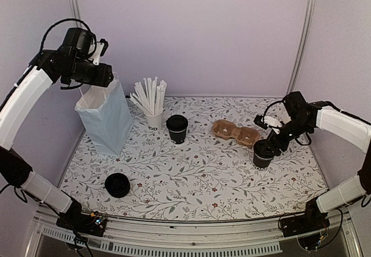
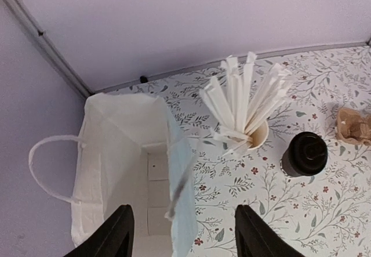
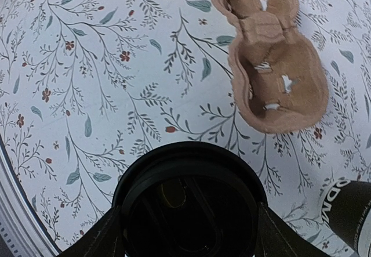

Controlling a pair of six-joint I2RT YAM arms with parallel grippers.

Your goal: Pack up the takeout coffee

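My left gripper moves across the bag's opening and down to the bag's rim (image 1: 82,98) (image 2: 80,171) beside the side panel next. Its open fingers hang above the bag's straw-side edge.
A black lidded takeout coffee cup (image 1: 262,154) is at the right of the table, just in front of the cardboard carrier (image 1: 236,133). My right gripper (image 1: 269,145) is shut on it; in the right wrist view both fingers press the sides of its lid (image 3: 188,202). I cannot tell whether it rests on the table. A second black lidded cup (image 1: 177,128) stands mid-table and shows in the left wrist view (image 2: 305,154). My left gripper (image 1: 103,76) is open and empty, high above the open white paper bag (image 1: 103,119), with its fingers (image 2: 116,234) straddling the bag's right wall (image 2: 181,181).
A white cup of wrapped straws (image 1: 152,101) stands beside the bag. A low pile of black lids (image 1: 117,185) lies front left. Another black cup with white lettering (image 3: 349,216) is close to the right of the held cup. The carrier's two wells (image 3: 277,65) are empty.
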